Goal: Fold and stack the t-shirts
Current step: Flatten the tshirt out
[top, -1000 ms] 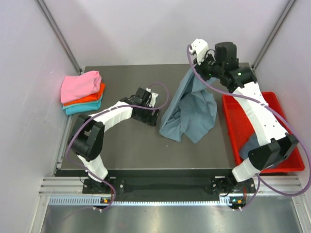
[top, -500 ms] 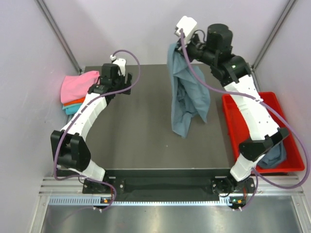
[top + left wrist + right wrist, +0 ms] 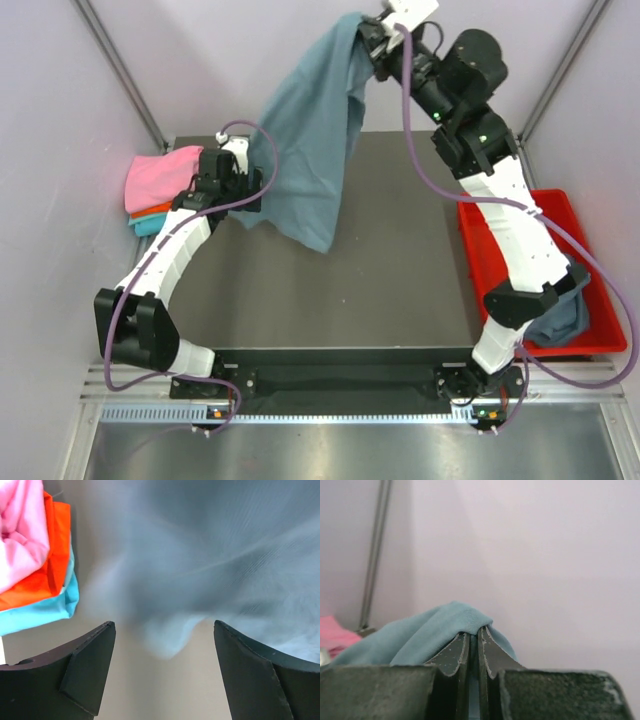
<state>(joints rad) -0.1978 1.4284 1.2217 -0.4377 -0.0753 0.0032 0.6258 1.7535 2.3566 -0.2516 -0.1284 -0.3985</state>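
I will move my left gripper to the right in the top view, onto the t-shirt's loose near corner (image 3: pixel 322 243), because the t-shirt hangs only from my right gripper.
My right gripper (image 3: pixel 368 32) is raised high at the back and shut on a slate blue-grey t-shirt (image 3: pixel 310 140), which hangs down and swings left; in the right wrist view the cloth (image 3: pixel 420 635) is pinched between the shut fingers (image 3: pixel 451 655). My left gripper (image 3: pixel 240 185) is open beside the shirt's lower left edge. In the left wrist view the blurred shirt (image 3: pixel 225 555) fills the space ahead of the open fingers (image 3: pixel 87 665), not held. A folded stack of pink, orange and teal t-shirts (image 3: pixel 167 188) lies at the table's left edge, also in the left wrist view (image 3: pixel 30 555).
A shallow red tray (image 3: pixel 495 250) stands at the right of the dark table (image 3: pixel 400 290), with another blue-grey shirt (image 3: pixel 565 315) in it. Pale walls and metal posts enclose the table on three sides.
My right gripper has lifted the blue-grey shirt higher and swung it left toward the left gripper. My left gripper has moved from the table's middle to the back left, near the folded stack.
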